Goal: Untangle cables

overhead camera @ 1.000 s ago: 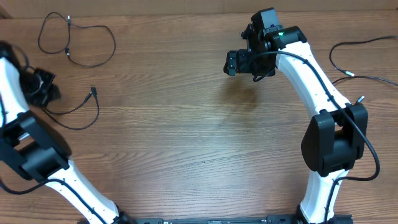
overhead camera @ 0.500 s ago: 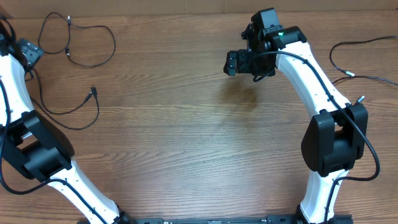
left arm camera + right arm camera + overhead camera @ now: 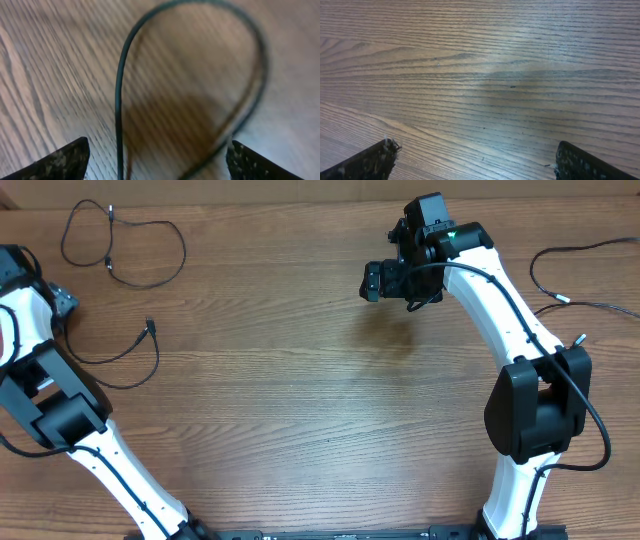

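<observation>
I will lower my left gripper, easing it back onto the cable loop's straighter side, since that part of the cable lies below and to its left in the wrist view.
A thin black cable with a small plug lies at the left of the table. It curves back toward my left gripper at the far left edge. In the left wrist view this cable forms a loop on the wood between the wide-apart fingers of the left gripper, which is open and grips nothing. A second black cable lies looped at the back left, apart from the first. My right gripper hovers open over bare wood at the back centre; in its wrist view the right gripper has nothing between its fingers.
A third black cable runs in from the right edge of the table. The right arm's own black lead hangs along its white links.
The left gripper was shut on the near cable, lifted toward the back while opening, and now sits open lower again. The cable has stayed on the table. The right arm has not moved.
</observation>
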Controlling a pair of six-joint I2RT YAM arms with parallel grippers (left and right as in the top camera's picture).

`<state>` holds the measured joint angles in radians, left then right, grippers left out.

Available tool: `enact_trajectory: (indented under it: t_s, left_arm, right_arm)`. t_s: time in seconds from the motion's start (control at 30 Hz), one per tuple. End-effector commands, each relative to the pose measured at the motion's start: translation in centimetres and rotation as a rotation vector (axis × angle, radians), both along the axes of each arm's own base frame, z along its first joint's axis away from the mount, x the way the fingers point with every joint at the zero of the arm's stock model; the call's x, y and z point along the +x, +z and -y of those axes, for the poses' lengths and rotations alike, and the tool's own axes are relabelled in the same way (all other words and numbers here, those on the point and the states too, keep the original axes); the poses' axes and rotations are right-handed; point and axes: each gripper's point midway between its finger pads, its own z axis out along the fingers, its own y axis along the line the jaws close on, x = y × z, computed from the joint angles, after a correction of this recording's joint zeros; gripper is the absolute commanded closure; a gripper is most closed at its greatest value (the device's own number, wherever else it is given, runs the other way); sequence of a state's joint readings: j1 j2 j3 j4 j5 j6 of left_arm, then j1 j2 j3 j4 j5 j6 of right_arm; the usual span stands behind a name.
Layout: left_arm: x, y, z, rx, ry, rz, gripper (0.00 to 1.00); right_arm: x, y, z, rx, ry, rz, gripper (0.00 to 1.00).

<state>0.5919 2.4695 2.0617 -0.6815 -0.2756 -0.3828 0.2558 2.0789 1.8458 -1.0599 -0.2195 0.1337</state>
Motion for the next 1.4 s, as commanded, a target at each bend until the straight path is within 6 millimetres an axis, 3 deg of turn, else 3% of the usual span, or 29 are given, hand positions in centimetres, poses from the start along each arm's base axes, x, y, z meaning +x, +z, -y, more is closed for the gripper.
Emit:
enact_trajectory:
  t_s: [0.0, 0.2, 0.37, 0.47, 0.63, 0.67, 0.73, 0.8, 0.93, 0.97, 1.07, 1.1, 1.2, 1.37]
  left_arm:
    - [-1.5, -1.1, -1.1, 0.024, 0.007, -0.065, 0.14]
    - [-2.3, -1.8, -1.4, -0.033, 0.010, -0.048, 0.27]
    - [-3.0, -2.8, -1.5, -0.088, 0.017, -0.034, 0.24]
    - [-3.5, -3.4, -1.7, -0.108, 0.021, -0.034, 0.28]
    - [-4.1, -5.9, -1.2, -0.156, -0.004, -0.069, 0.56]
    - [-4.3, -6.5, -1.0, -0.165, -0.009, -0.084, 0.66]
    - [-4.9, -7.8, -0.5, -0.188, -0.015, -0.117, 0.96]
    - [-5.2, -7.9, 0.0, -0.204, -0.016, -0.135, 0.96]
    - [-6.1, -4.8, 1.3, -0.253, 0.029, -0.154, 0.96]
    - [-7.2, -2.6, 2.4, -0.306, 0.185, -0.129, 0.96]
    - [-9.5, 0.3, 5.8, -0.453, 0.473, -0.096, 0.96]
    - [-9.3, 1.7, 8.5, -0.580, 0.471, -0.079, 0.96]
    - [-7.1, 4.8, 13.9, -0.790, 0.263, -0.026, 0.96]
    - [-5.7, 9.2, 19.0, -0.745, 0.092, -0.035, 0.96]
  right_arm:
    - [0.3, 0.3, 0.2, -0.007, -0.001, 0.016, 0.00]
    - [0.3, 0.3, 0.2, -0.007, -0.001, 0.016, 0.00]
    - [0.3, 0.3, 0.2, -0.007, -0.001, 0.016, 0.00]
    - [0.3, 0.3, 0.2, -0.007, -0.001, 0.016, 0.00]
    - [0.3, 0.3, 0.2, -0.007, -0.001, 0.016, 0.00]
    - [0.3, 0.3, 0.2, -0.007, -0.001, 0.016, 0.00]
    - [0.3, 0.3, 0.2, -0.007, -0.001, 0.016, 0.00]
    - [0.3, 0.3, 0.2, -0.007, -0.001, 0.016, 0.00]
    - [0.3, 0.3, 0.2, -0.007, -0.001, 0.016, 0.00]
    - [0.3, 0.3, 0.2, -0.007, -0.001, 0.016, 0.00]
    - [0.3, 0.3, 0.2, -0.007, -0.001, 0.016, 0.00]
    - [0.3, 0.3, 0.2, -0.007, -0.001, 0.016, 0.00]
    - [0.3, 0.3, 0.2, -0.007, -0.001, 0.016, 0.00]
    - [0.3, 0.3, 0.2, -0.007, -0.001, 0.016, 0.00]
